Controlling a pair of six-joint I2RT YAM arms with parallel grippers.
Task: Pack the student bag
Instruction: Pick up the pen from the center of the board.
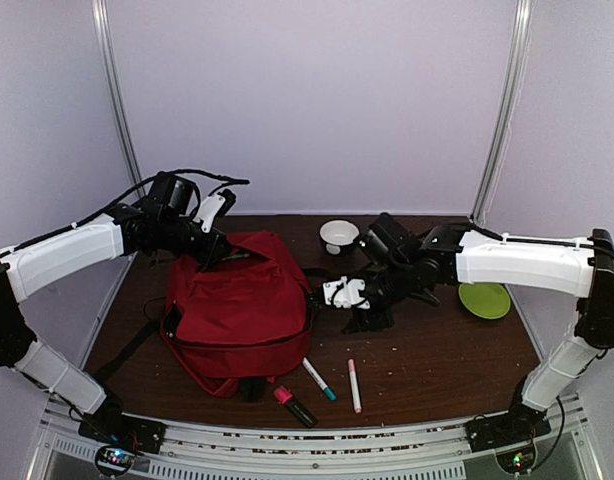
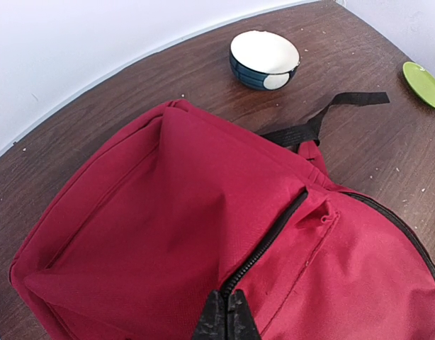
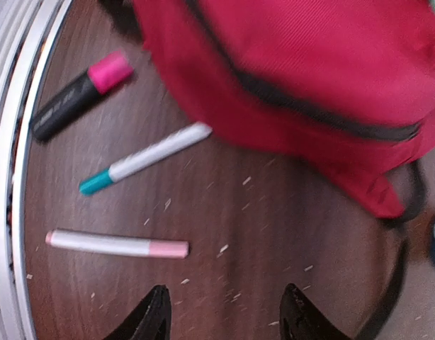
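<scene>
I will next move my right gripper back and down onto the far, capped end [image 1: 351, 366] [image 3: 167, 248] of the pink-tipped white marker, because that end is nearest to its open fingers.
The red student bag [image 1: 242, 310] lies flat on the left half of the brown table [image 1: 437, 360], its black zipper [image 2: 278, 234] running across the top. My left gripper [image 2: 227, 315] is at the bag's far top edge [image 1: 222, 255], fingertips pinched together on the end of that zipper, and the fabric rises in a ridge toward them. My right gripper [image 3: 224, 312] hovers low over bare table just right of the bag [image 1: 332, 295], open with nothing between its fingers. The bag's red edge [image 3: 331, 64] fills the top of the right wrist view.
A pink-capped black highlighter [image 1: 295, 405], a teal-tipped white marker [image 1: 319, 379] and a pink-tipped white marker [image 1: 354, 385] lie near the front edge. A white-and-blue bowl [image 1: 339, 236] stands at the back, and a green plate [image 1: 484, 299] at the right. A black strap [image 2: 331, 117] trails behind the bag.
</scene>
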